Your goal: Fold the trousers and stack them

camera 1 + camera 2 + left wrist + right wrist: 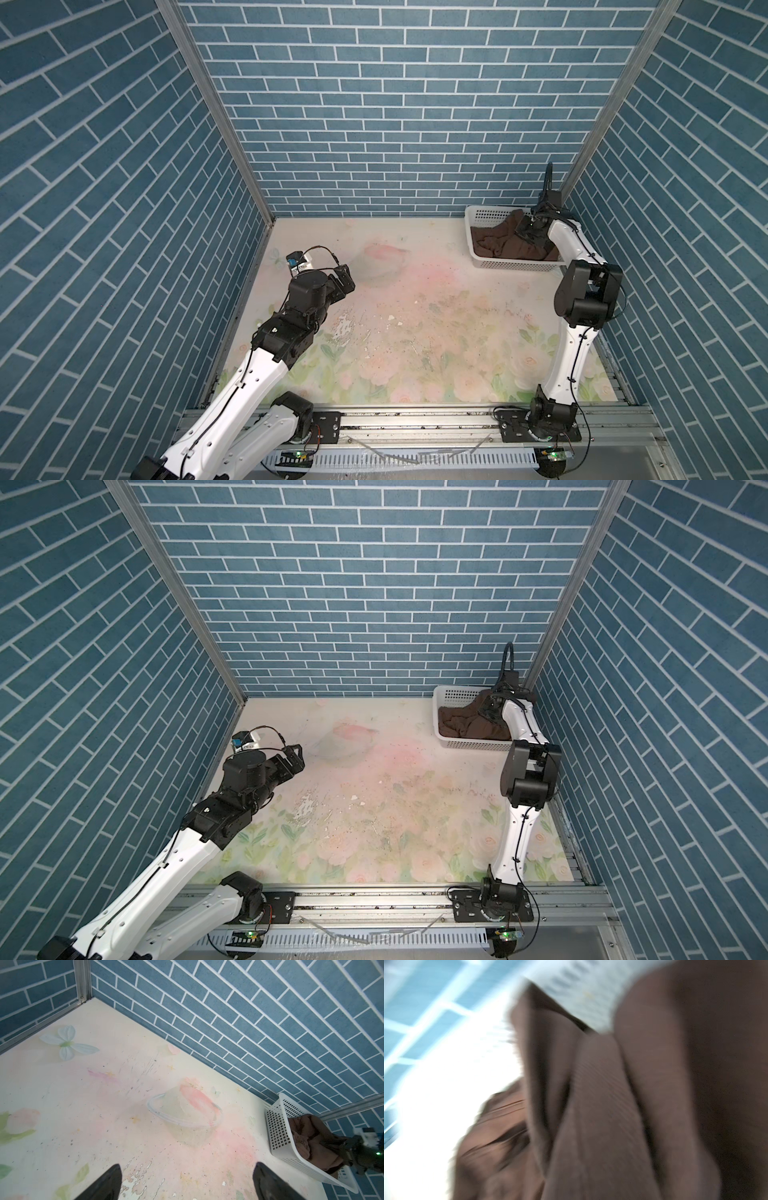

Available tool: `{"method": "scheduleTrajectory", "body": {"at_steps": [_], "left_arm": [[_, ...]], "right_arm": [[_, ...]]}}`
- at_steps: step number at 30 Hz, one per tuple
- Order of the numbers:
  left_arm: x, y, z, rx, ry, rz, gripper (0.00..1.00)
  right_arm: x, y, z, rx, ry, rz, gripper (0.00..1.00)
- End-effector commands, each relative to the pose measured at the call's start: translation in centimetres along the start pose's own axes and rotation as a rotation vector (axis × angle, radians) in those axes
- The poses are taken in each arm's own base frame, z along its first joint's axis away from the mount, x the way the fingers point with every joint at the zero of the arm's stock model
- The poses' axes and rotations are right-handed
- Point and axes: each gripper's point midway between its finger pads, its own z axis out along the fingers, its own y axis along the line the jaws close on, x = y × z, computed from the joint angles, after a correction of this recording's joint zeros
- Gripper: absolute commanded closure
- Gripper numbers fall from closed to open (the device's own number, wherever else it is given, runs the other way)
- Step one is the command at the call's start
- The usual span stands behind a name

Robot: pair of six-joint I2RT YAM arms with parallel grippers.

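My right gripper rises from the basket [490, 216] next, then will release the trousers from high above the mat's empty middle, back from the basket toward my left gripper.
The dark brown trousers [503, 247] [465, 729] lie crumpled in the white perforated basket [490, 216] [453, 694] at the back right corner. My right gripper [528, 227] [490, 706] reaches down into the basket, and the cloth rises in a peak to it, so it is shut on the trousers. Blurred brown folds [602, 1105] fill the right wrist view and hide the jaws. The left wrist view shows the trousers [311, 1136] drawn toward that gripper [340, 1145]. My left gripper [345, 282] [297, 758] [188, 1178] hovers open over the left of the table, holding nothing.
The floral table mat [415, 332] is worn and flaking near its middle. A faint bowl-like shape [182, 1113] shows on the mat ahead of my left gripper; whether it is print or a clear object I cannot tell. Blue brick walls close three sides.
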Motion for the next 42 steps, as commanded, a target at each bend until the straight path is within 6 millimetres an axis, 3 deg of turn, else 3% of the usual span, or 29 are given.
{"method": "scheduleTrajectory", "body": {"at_steps": [1, 6, 10, 12, 14, 17, 20, 21, 24, 27, 29, 33, 37, 42], "left_arm": [[1.1, 1.5, -0.2, -0.034, 0.034, -0.011, 0.01], [1.3, 1.5, -0.7, -0.024, 0.056, -0.021, 0.01], [1.4, 1.7, -1.2, -0.034, 0.069, -0.024, 0.01], [1.4, 1.9, -1.4, -0.039, 0.07, -0.033, 0.01], [1.4, 2.0, -1.6, -0.041, 0.071, -0.036, 0.01], [1.2, 2.3, -2.1, -0.05, 0.066, -0.037, 0.01], [1.0, 2.5, -2.5, -0.061, 0.061, -0.035, 0.01], [1.0, 2.7, -2.7, -0.069, 0.062, -0.034, 0.01], [1.1, 3.2, -3.0, -0.09, 0.062, -0.037, 0.01], [1.3, 3.6, -3.2, -0.095, 0.061, -0.04, 0.01], [1.3, 3.9, -3.3, -0.101, 0.056, -0.039, 0.01], [1.5, 4.0, -3.0, -0.106, 0.056, -0.04, 0.01], [1.6, 3.4, -2.8, -0.078, 0.074, -0.04, 0.01], [2.0, 3.8, -3.0, -0.088, 0.088, -0.05, 0.01]], "right_arm": [[-5.5, 8.5, -13.5, -0.119, -0.293, -0.186, 1.0], [-4.9, 16.2, -24.7, -0.222, -0.519, -0.356, 1.0], [-2.0, 22.6, -33.3, -0.374, -0.669, -0.504, 1.0], [0.3, 25.4, -35.9, -0.464, -0.699, -0.582, 1.0], [2.6, 27.5, -37.2, -0.513, -0.706, -0.648, 1.0], [7.0, 30.1, -36.4, -0.574, -0.65, -0.743, 1.0], [12.0, 31.7, -33.1, -0.627, -0.518, -0.811, 1.0], [13.8, 31.9, -31.5, -0.644, -0.456, -0.828, 0.96], [18.9, 31.2, -26.4, -0.659, -0.265, -0.829, 0.78], [23.0, 28.8, -21.4, -0.594, -0.111, -0.8, 0.65], [24.9, 27.2, -19.4, -0.553, -0.045, -0.784, 0.59], [25.7, 24.9, -18.3, -0.488, -0.031, -0.786, 0.48], [23.7, 23.7, -18.5, -0.397, -0.104, -0.776, 0.39], [21.3, 23.9, -17.5, -0.304, -0.184, -0.682, 0.36]]}}
